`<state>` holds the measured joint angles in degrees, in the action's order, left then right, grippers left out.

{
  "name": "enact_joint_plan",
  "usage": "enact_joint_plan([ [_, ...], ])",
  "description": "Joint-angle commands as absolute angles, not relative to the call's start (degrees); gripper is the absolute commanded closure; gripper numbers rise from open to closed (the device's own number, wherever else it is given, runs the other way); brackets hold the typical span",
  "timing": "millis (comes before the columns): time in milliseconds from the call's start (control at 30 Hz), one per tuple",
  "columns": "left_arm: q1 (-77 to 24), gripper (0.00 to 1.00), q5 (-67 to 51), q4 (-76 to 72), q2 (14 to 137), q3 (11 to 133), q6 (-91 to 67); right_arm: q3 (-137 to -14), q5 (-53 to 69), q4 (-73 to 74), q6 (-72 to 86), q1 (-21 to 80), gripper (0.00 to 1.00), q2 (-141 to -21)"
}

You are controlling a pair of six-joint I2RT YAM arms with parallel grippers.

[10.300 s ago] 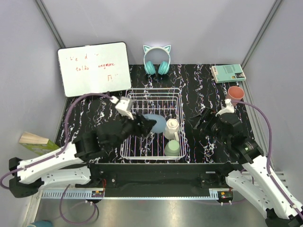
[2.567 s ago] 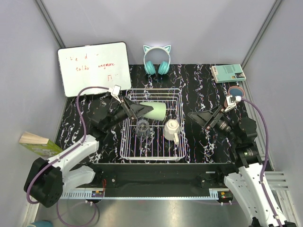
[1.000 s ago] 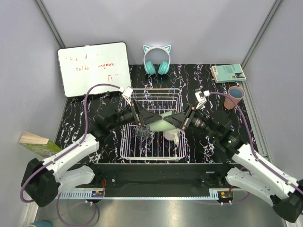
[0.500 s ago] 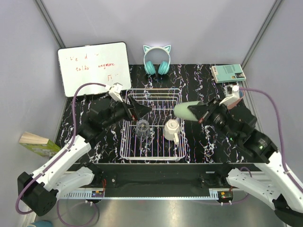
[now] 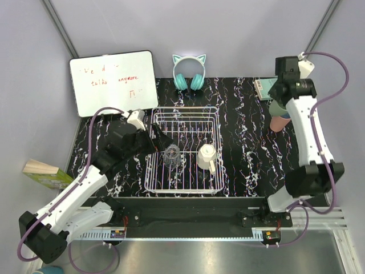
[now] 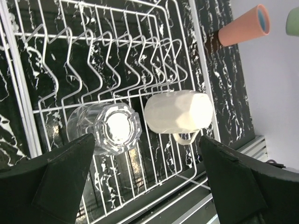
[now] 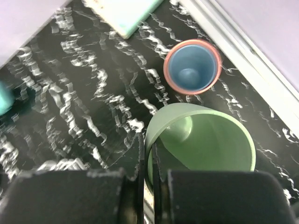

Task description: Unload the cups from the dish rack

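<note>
Next, my right gripper lowers over the light blue cup's mouth (image 5: 286, 116) (image 7: 192, 68), which stands open and empty below. It then seats the sage-green cup inside and releases the sage-green cup's side.
The white wire dish rack (image 5: 182, 112) stands mid-table. In it are a clear glass (image 5: 171, 154) (image 6: 110, 130) and a cream mug (image 5: 206, 155) (image 6: 180, 112) with a handle, standing upside down on the grid. My left gripper (image 5: 159, 140) (image 6: 149, 186) hangs open over the rack's left side, holding nothing. My right gripper (image 7: 148, 158) is shut on the rim of a sage-green cup (image 7: 205, 149) (image 5: 278, 108), held above the table at the far right. Just beyond it stands a salmon-pink cup (image 7: 167, 70) (image 5: 281, 121) with a light blue cup (image 7: 189, 70) nested inside.
A whiteboard (image 5: 113, 83) leans at the back left, and teal headphones (image 5: 189, 71) hang behind the rack. A teal book (image 5: 268, 87) (image 7: 126, 11) lies at the back right near the wall rail. A green book (image 5: 43, 171) sits off the table's left edge.
My right arm has swung the green cup from above the rack out to the far right, over the salmon cup. My left gripper has drawn back a little leftward, still open.
</note>
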<state>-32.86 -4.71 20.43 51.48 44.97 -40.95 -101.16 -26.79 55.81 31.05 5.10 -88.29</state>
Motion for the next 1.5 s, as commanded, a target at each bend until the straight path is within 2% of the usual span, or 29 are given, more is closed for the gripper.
enact_joint_plan([
  [0, -32.70, 0.01, -3.34, 21.27, 50.80, 44.74, -39.82, -112.31, -23.20, 59.06, 30.59, 2.81, 1.00, -94.12],
  [267, -32.70, 0.01, -3.95, 21.62, 51.33, 43.77, -39.37, -129.61, -24.96, 65.81, 31.03, -1.48, 1.00, -107.55],
  [367, -32.70, 0.01, -4.22, 21.62, 51.68, 43.77, -39.55, -132.27, -26.02, 66.80, 31.81, -3.24, 1.00, -110.29],
  [1033, -32.70, 0.01, -4.75, 21.27, 53.44, 42.54, -39.99, -115.76, -25.58, 57.83, 32.78, -7.47, 1.00, -110.65],
  [1467, -32.70, 0.01, -4.75, 21.27, 54.93, 42.98, -39.90, -116.72, -22.77, 56.07, 33.05, -8.44, 1.00, -112.32],
])
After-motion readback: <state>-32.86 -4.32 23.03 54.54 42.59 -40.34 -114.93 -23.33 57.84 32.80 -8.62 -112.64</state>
